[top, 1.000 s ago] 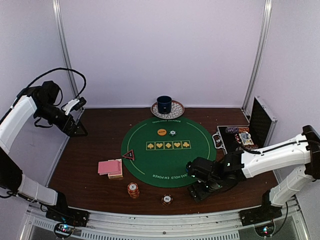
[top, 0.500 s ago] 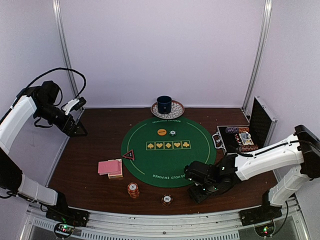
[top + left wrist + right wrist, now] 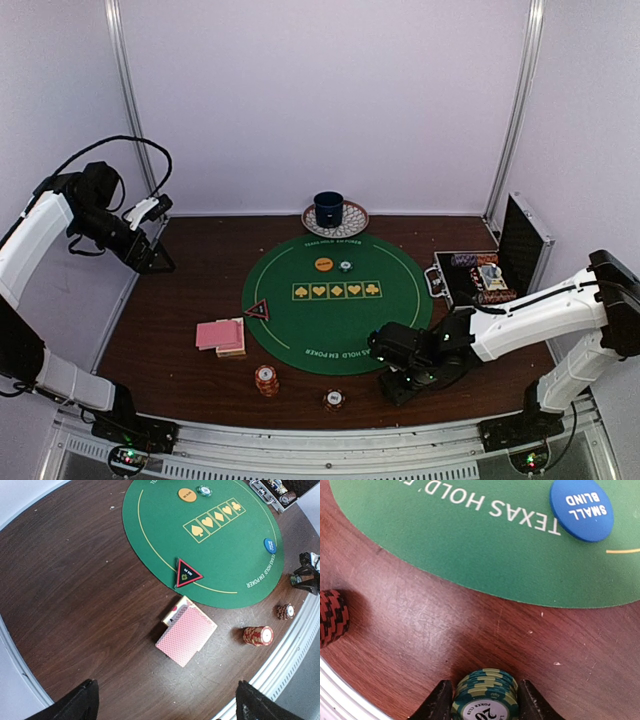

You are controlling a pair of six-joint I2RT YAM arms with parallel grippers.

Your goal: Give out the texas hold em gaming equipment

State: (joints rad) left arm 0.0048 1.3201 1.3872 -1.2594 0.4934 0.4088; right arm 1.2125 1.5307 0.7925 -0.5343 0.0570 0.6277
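Bare felt lies beside the triangle marker [image 3: 278, 324], outward of my right gripper and to its left in the top view. I will lift my right gripper across, lower it and release.
A stack of green poker chips [image 3: 487, 695] stands on the wood just off the mat's near edge, and my right gripper [image 3: 485, 702] is shut on it, one finger against each side. The blue marker disc [image 3: 581, 509] lies on the felt beyond, with a red-black chip stack [image 3: 331, 617] to the left. In the top view the right gripper [image 3: 393, 385] hides the green stack. My left gripper [image 3: 165, 705] hangs open and empty, high above the table's far left. Pink-backed cards [image 3: 186, 635], a black-red triangle marker [image 3: 186, 573], an orange disc [image 3: 187, 494] and an orange chip stack [image 3: 258, 635] lie below it.
The round green felt mat [image 3: 300, 320] fills the table's middle. A dark blue cup on a patterned saucer [image 3: 329, 209] stands behind it. An open case [image 3: 490, 275] holding more chips sits at the right. A metal rail [image 3: 300, 455] runs along the near edge.
The right gripper's fingers have drawn in against the green chip stack, after the arm shifted slightly left and toward the near edge. The left arm has not moved.
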